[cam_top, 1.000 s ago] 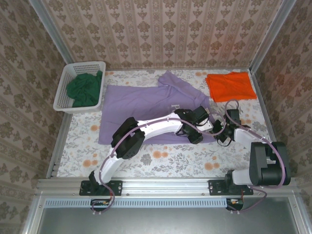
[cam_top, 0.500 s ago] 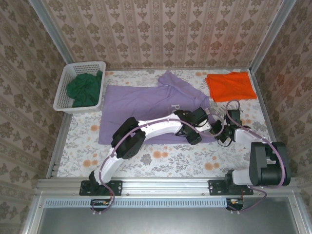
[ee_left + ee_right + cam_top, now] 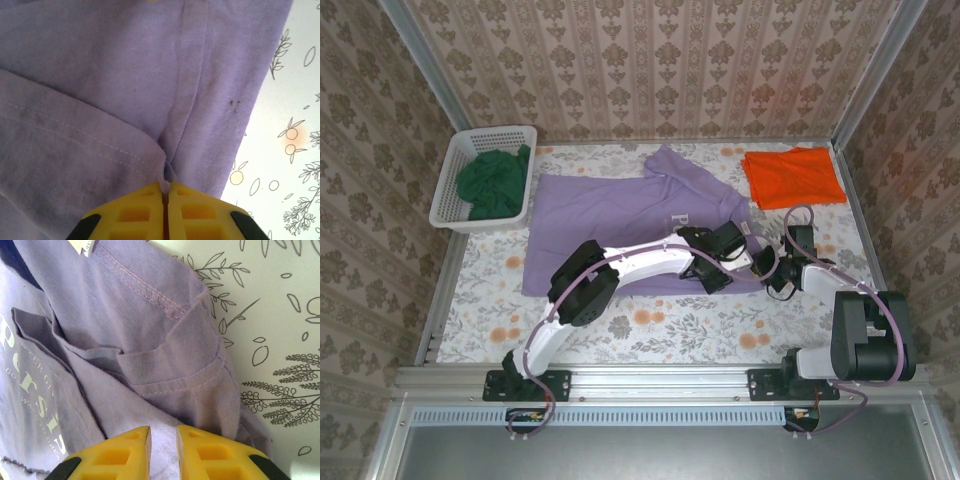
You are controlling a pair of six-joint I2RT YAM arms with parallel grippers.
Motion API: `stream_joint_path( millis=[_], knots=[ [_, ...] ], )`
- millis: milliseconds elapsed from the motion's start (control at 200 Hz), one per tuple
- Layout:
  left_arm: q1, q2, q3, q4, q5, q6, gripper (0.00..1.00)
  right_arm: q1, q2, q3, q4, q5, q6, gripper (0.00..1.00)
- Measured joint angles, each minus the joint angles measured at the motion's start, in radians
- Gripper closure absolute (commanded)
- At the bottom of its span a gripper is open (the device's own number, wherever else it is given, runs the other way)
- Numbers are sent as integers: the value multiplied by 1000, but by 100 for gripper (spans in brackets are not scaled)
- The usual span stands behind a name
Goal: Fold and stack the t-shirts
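My left gripper moves the pinched hem outward next, toward the basket, to the white lettering (image 3: 680, 220) and releases it there, clear of the bunched side.
The lilac-purple t-shirt (image 3: 610, 210) lies spread over the middle of the table, with its white lettering (image 3: 35, 400) near the right side. My left gripper (image 3: 712, 272) reaches across to the shirt's right near edge. Its yellow fingers (image 3: 132, 215) are shut on a pinched fold of lilac cloth (image 3: 165, 172). Just to the right, my right gripper (image 3: 767, 272) grips the same shirt, with cloth filling the narrow gap between its fingers (image 3: 120, 455) beside a hemmed sleeve (image 3: 190, 380). The orange t-shirt (image 3: 792, 177) lies flat at the back right. The dark green t-shirt (image 3: 495, 180) is bunched in the basket.
The white lattice basket (image 3: 448, 195) stands at the back left. Metal frame rails and patterned walls close in the table on three sides. Bare floral tablecloth (image 3: 650, 325) shows along the near edge in front of the shirt.
My left gripper has crept slightly to the left with the pinched cloth. The right gripper and the other shirts have stayed put.
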Motion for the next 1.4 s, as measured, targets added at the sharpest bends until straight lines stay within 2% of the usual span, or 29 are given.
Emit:
stream_joint_path(
  millis=[70, 505, 1060, 1250, 1400],
  knots=[
    [3, 0, -11, 11, -3, -2, 100, 0, 0, -1, 0, 0, 0, 77],
    [63, -57, -117, 113, 2, -21, 100, 0, 11, -1, 3, 0, 0, 78],
    [236, -145, -266, 299, 163, -180, 100, 0, 43, -1, 6, 1, -1, 79],
    [297, -176, -351, 356, 186, -239, 100, 0, 43, -1, 6, 1, -1, 79],
    [306, -193, -398, 393, 189, -266, 100, 0, 43, -1, 6, 1, -1, 79]
  ],
)
